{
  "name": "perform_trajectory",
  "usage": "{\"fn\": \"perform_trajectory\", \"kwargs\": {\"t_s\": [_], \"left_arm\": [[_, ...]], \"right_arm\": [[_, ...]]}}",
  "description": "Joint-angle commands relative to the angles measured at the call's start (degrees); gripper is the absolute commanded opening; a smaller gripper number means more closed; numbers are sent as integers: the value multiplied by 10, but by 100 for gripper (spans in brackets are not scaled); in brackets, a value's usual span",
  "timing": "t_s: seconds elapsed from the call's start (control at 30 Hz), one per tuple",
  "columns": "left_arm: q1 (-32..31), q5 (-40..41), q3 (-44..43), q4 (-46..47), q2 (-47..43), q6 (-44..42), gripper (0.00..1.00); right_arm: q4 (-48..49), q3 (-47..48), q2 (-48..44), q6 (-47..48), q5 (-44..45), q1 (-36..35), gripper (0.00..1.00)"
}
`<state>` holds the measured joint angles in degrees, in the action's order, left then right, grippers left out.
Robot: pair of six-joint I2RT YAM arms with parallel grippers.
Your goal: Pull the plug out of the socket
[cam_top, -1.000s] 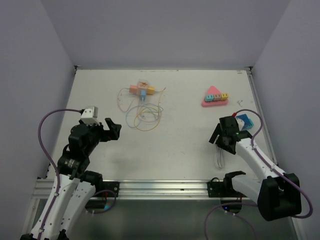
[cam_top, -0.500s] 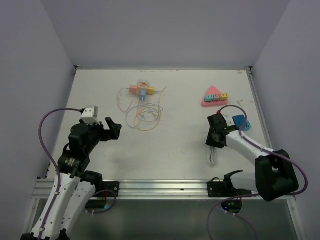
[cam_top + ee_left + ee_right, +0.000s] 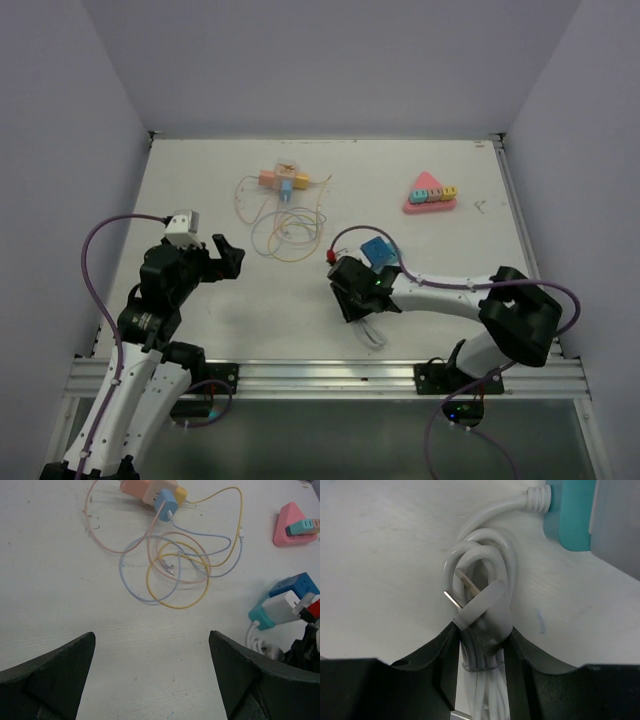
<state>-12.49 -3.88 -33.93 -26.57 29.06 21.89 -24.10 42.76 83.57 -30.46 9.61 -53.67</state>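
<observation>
The cord bundle in my right gripper will next be dragged back toward the near table edge (image 3: 359, 354), as the cord runs into the teal socket. Then I will release the bundle.
The blue and teal cube socket (image 3: 377, 250) lies near the table's middle, with a white plug (image 3: 282, 605) stuck in its side. Its white cord (image 3: 371, 331) is tied in a bundle and trails toward the near edge. My right gripper (image 3: 358, 297) lies low on the table just in front of the socket. In the right wrist view this gripper (image 3: 482, 630) is shut on the cord bundle (image 3: 487, 680), just behind the cord's own two-pronged end (image 3: 480, 605); the teal socket (image 3: 570, 515) is at the top. My left gripper (image 3: 228, 258) hovers open over bare table at the left, holding nothing (image 3: 152, 640).
A pink triangular socket block (image 3: 431, 193) with small coloured plugs stands at the back right. A peach hub (image 3: 283, 181) with yellow, blue and pink thin cables coiled in front of it (image 3: 288, 230) lies at the back centre. Grey walls close in three sides.
The right arm swept from the right edge to the table's middle, dragging the socket and its cord along. Its jaws closed on the cord bundle. The left arm stayed put.
</observation>
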Motion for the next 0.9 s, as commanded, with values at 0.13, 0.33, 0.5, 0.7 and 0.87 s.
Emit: {"fn": "perform_trajectory", "kwargs": {"t_s": [0.13, 0.33, 0.5, 0.7, 0.87], "left_arm": [[4, -3, 1, 31, 5, 0, 100], [3, 2, 1, 30, 5, 2, 100], [4, -1, 1, 30, 10, 1, 100], [3, -1, 2, 30, 19, 1, 100], [3, -5, 4, 32, 31, 1, 100]], "right_arm": [[-31, 126, 136, 63, -23, -183, 0], [-41, 117, 117, 66, 1, -197, 0], [-87, 93, 62, 59, 68, -194, 4], [-107, 44, -1, 17, 100, -152, 17], [-65, 8, -56, 6, 63, -143, 43]]}}
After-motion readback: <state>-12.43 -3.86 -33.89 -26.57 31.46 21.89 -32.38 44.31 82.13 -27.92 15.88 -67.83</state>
